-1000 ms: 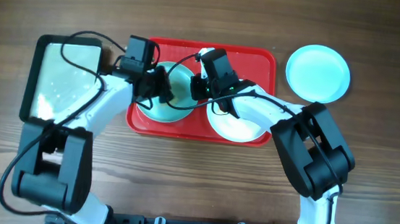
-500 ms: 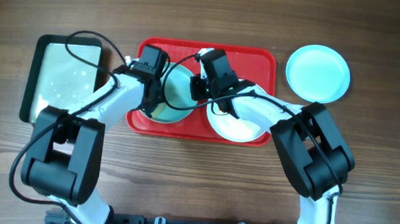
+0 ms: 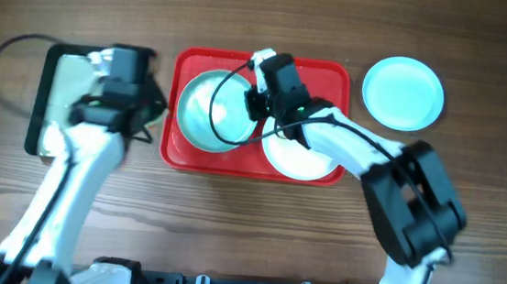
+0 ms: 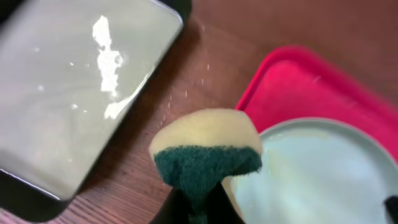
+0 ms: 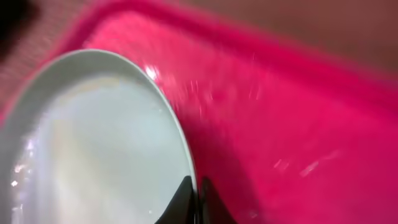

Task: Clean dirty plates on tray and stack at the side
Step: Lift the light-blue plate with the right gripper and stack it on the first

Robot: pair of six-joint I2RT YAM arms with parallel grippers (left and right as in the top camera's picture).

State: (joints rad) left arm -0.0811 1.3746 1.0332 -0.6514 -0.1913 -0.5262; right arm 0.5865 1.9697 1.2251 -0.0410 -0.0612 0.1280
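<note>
My right gripper lifts the turquoise plate off the tray next, then lowers that plate onto the second turquoise plate (image 3: 403, 93).
A red tray (image 3: 328, 73) holds a pale turquoise plate (image 3: 203, 110) at its left and a white plate (image 3: 302, 160) at its right. My right gripper (image 3: 255, 105) is shut on the turquoise plate's right rim (image 5: 180, 140) and holds it tilted. A second turquoise plate (image 3: 403, 93) lies on the table right of the tray. My left gripper (image 3: 146, 105) is shut on a yellow and green sponge (image 4: 205, 152), held over the wood between the pan and the tray (image 4: 292, 81), left of the held plate (image 4: 311, 174).
A black-rimmed pan of pale liquid (image 3: 54, 106) stands left of the tray; it also shows in the left wrist view (image 4: 68, 93). A black cable loops over the turquoise plate.
My left gripper has drawn the sponge off the turquoise plate and moved left toward the pan. The right gripper keeps its hold on the plate rim.
</note>
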